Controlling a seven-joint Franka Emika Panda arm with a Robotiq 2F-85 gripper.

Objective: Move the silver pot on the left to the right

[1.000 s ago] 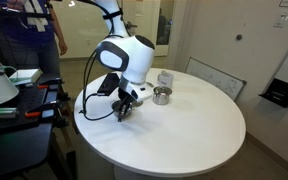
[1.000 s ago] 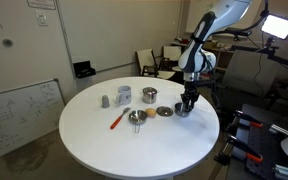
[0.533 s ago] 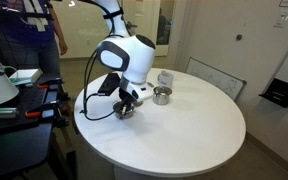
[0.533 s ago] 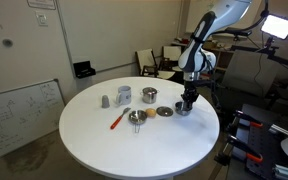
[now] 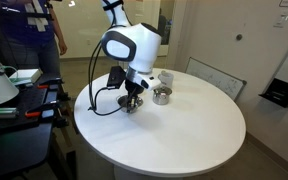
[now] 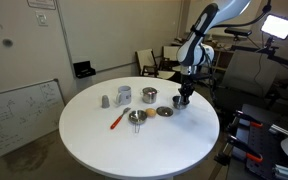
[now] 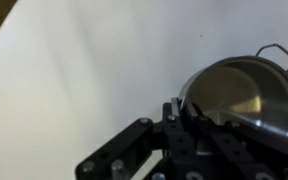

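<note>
The bare tabletop beside the other silver pot is free. My gripper should next carry the held pot toward that pot, lower it there and then let it go.
The silver pot (image 7: 239,95) is wide and low with a shiny rim, and it fills the right of the wrist view. My gripper (image 7: 184,110) is closed on its near rim, with one finger outside the wall. In both exterior views the gripper (image 5: 132,99) (image 6: 184,97) holds the pot (image 5: 132,106) (image 6: 184,103) just above the white round table (image 6: 134,150), near the table's edge on the robot's side.
On the table stand a taller silver pot (image 6: 149,93), another silver pot (image 6: 149,96) (image 5: 162,96), a round lid (image 6: 164,112), a strainer-like metal piece (image 6: 136,117), a red tool (image 6: 117,120) and a small grey object (image 6: 105,100). A person (image 5: 29,30) stands beyond the table.
The arm has risen and shifted slightly along the table edge. The gripper and the silver pot are now higher than a second ago.
</note>
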